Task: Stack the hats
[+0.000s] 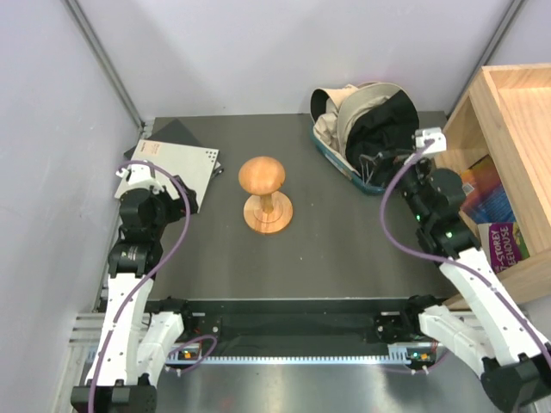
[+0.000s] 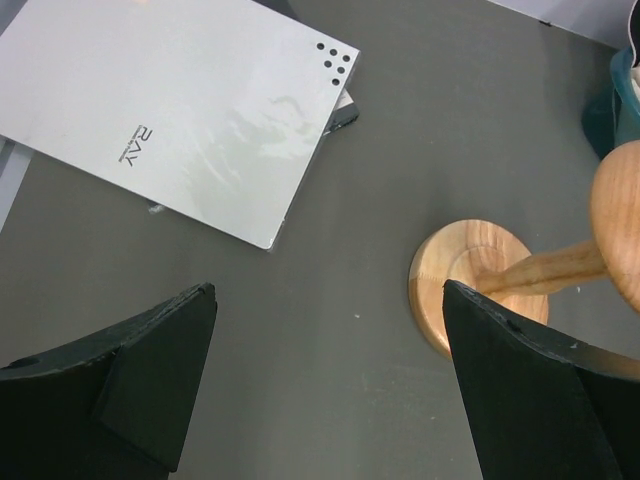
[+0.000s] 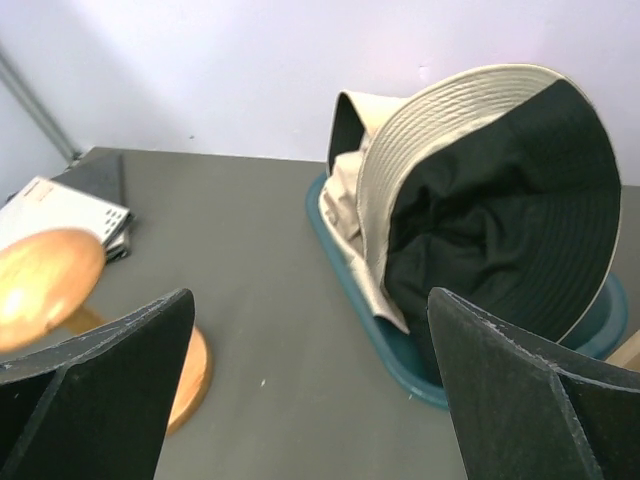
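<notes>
The black hat's cloth bunches into folds there, so my right gripper moves outward over the tub's near rim onto the black hat's edge (image 1: pixel 363 136) (image 3: pixel 415 222) beside the beige hat's brim next.
The hats are bundled in a teal tub (image 1: pixel 331 157) at the back right. A beige hat (image 3: pixel 400 160) stands on its side with its opening toward my right wrist camera. Black fabric (image 3: pixel 500 220) fills it; I cannot tell lining from a separate hat. More beige fabric (image 3: pixel 345 185) is crumpled behind it. My right gripper (image 3: pixel 310 300) is open and holds nothing, just short of the tub's near rim (image 3: pixel 400 360). My left gripper (image 2: pixel 328 300) is open over bare table, left of the wooden stand (image 2: pixel 480 290).
The mushroom-shaped wooden stand (image 1: pixel 263 194) is upright mid-table. A white booklet (image 1: pixel 176 168) lies on a black sheet (image 1: pixel 176 133) at the back left. A wooden shelf unit (image 1: pixel 508 112) with colourful books (image 1: pixel 491 206) borders the right side, close to the right arm.
</notes>
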Robot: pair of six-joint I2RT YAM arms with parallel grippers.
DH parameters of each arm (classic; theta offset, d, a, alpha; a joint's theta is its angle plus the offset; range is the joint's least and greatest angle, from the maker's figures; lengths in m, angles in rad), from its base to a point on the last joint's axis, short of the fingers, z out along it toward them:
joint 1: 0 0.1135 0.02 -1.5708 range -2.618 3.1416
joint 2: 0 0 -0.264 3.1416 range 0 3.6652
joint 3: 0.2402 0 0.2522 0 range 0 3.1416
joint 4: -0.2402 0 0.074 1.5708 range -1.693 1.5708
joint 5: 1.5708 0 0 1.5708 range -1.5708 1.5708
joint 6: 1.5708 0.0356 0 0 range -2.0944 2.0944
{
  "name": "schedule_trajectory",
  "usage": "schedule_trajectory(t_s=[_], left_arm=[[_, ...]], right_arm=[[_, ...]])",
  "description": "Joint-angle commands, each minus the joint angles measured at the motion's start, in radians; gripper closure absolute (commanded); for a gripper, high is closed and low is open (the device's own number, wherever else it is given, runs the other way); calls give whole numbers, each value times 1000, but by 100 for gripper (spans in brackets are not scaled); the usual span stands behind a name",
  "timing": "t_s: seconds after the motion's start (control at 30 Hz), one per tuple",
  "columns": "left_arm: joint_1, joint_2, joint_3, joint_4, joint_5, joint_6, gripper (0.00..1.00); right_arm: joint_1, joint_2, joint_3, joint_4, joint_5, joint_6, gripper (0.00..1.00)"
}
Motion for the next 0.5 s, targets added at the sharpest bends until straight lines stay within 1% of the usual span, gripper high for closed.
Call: schedule_trajectory(t_s=[0.0, 0.13, 0.27, 0.33, 0.47], left_arm=[[-2, 11, 0, 44, -14, 20, 1], [0, 33, 3, 44, -5, 31, 1], [0, 36, 3, 40, -24, 50, 1], [-2, 39, 4, 38, -24, 62, 1], [-2, 50, 6, 38, -31, 73, 1]], right_arm=[[6, 140, 126, -29, 88, 37, 0], [7, 252, 200, -29, 143, 79, 1], [7, 376, 282, -21, 254, 108, 0], [7, 423, 318, -21, 275, 119, 0], [7, 576, 458, -62, 358, 148, 0]])
